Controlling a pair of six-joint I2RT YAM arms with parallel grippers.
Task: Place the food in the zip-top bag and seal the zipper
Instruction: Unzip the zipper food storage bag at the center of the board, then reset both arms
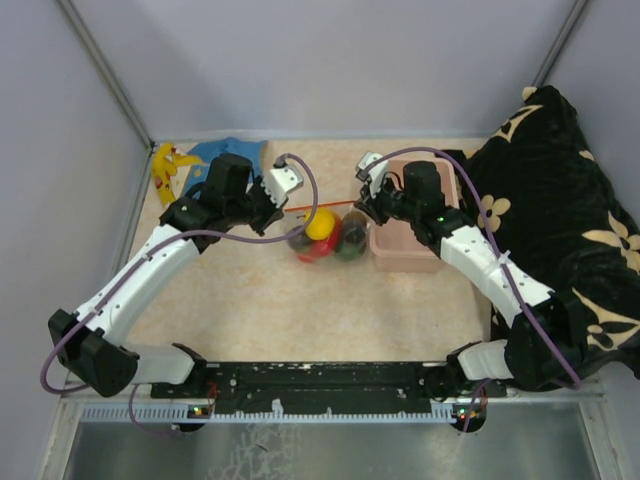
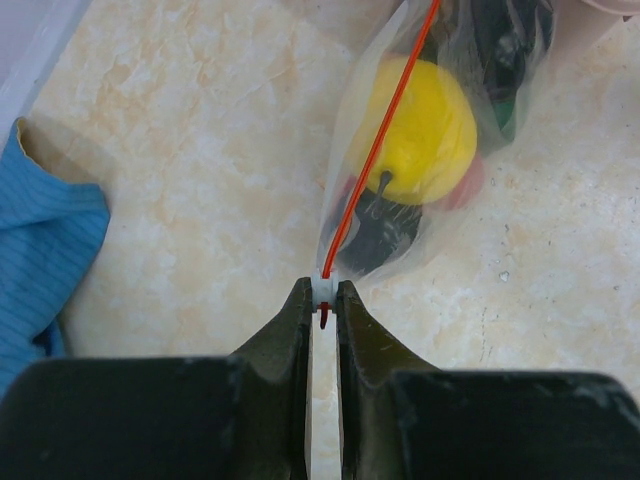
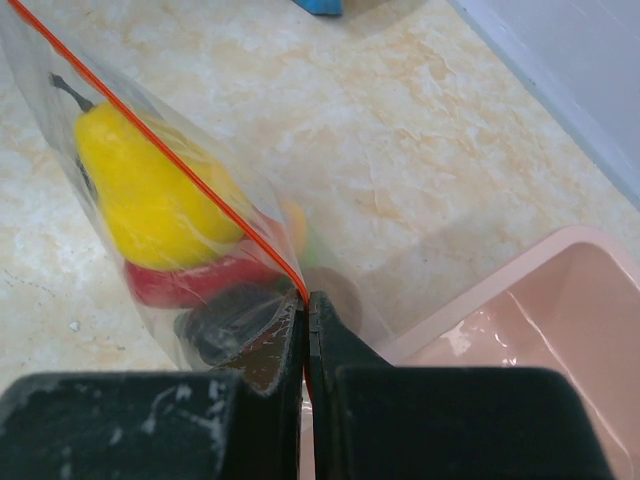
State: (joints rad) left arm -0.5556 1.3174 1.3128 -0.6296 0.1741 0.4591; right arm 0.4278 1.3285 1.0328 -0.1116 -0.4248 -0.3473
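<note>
My left gripper should move to its left in the top view, toward the bare tabletop, and release the zipper's slider, since the slider sits at the zipper's end.
The zip-top bag stands between my two grippers with the food inside it. A yellow fruit, a dark fruit and a red fruit show through the plastic. The zipper runs as a taut red-orange line along the bag's top edge. My left gripper is shut on the white slider at the zipper's left end, and it also shows in the top view. My right gripper is shut on the zipper's right end, and it also shows in the top view.
A pink tub stands just right of the bag, under my right arm, and its rim shows in the right wrist view. A blue cloth and a yellow banana-like toy lie at the back left. A black patterned cloth fills the right side.
</note>
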